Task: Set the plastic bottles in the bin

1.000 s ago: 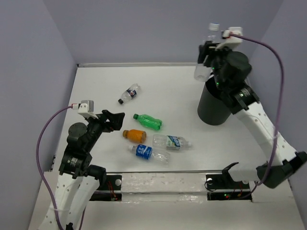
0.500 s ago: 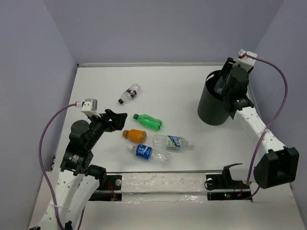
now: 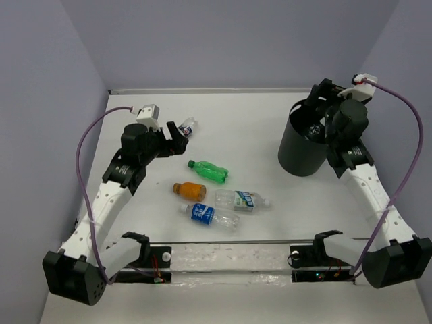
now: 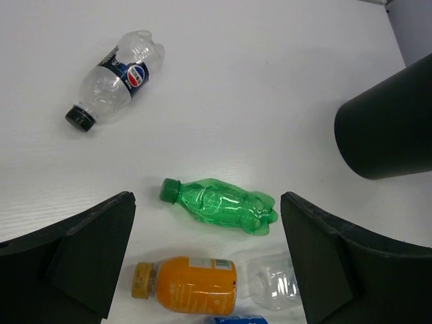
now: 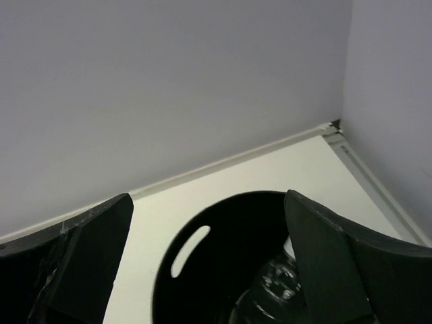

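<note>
The label of the dark-labelled bottle [image 3: 188, 126] [image 4: 115, 81] is below the robot's open left fingers and farther outward, so the left gripper needs to move outward and down onto it next.
Several plastic bottles lie on the white table. A green bottle [image 3: 208, 171] [image 4: 219, 206] lies in the middle, with an orange one [image 3: 189, 190] [image 4: 185, 287], a clear pale-label one [image 3: 239, 200] [image 4: 273, 283] and a clear blue-label one [image 3: 208, 214] nearer. A dark-labelled bottle [image 3: 188, 126] [image 4: 115, 81] lies farther back, partly hidden by my left gripper [image 3: 177, 138] [image 4: 206, 200], which hovers open and empty. My right gripper [image 3: 317, 110] [image 5: 208, 202] is open above the black bin [image 3: 300, 152] [image 5: 223, 229]. A clear bottle [image 5: 277, 290] lies inside the bin.
The bin [image 4: 388, 125] stands at the back right, close to the right wall and the table's far corner. A slot handle [image 5: 189, 251] cuts its wall. Grey walls close the table on three sides.
My right gripper swung over the bin, opened and let go of the clear bottle, which now lies inside. My left arm reached away from its base towards the dark-labelled bottle.
</note>
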Available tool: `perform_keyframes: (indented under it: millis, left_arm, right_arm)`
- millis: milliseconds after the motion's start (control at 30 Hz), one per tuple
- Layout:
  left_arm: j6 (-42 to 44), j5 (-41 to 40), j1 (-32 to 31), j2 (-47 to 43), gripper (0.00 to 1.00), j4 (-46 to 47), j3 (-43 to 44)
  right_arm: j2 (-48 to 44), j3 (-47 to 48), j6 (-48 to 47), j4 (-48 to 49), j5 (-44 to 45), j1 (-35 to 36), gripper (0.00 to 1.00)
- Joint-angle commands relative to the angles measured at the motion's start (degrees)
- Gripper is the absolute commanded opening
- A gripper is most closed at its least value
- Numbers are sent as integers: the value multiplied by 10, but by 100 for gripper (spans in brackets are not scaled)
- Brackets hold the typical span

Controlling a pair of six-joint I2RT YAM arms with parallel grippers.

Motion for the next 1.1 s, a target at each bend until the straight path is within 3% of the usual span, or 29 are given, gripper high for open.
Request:
perform_keyframes:
  millis: [0, 133, 233, 333, 467, 833, 1067]
  left_arm:
    - [50, -43, -5, 107, 98, 30, 105]
    - [120, -87, -5, 236, 95, 29, 213]
    - [180, -82, -6, 315, 95, 53, 241]
    - [246, -73, -6, 388, 95, 82, 262]
    - [290, -65, -7, 473, 95, 48, 325]
    - [320, -164, -8, 607, 94, 3, 375]
    - [312, -171, -7, 627, 80, -9, 357]
  right_arm:
    - [-30, 46, 55, -45, -156, 24, 99]
    - [-42, 23, 76, -44, -216, 103, 99]
    - [-50, 0, 72, -31, -234, 176, 99]
    - [-62, -25, 108, -15, -285, 212, 99]
    - [-65, -61, 113, -5, -296, 251, 99]
    - [-76, -97, 98, -27, -324, 270, 99]
    - [-68, -96, 100, -23, -326, 270, 99]
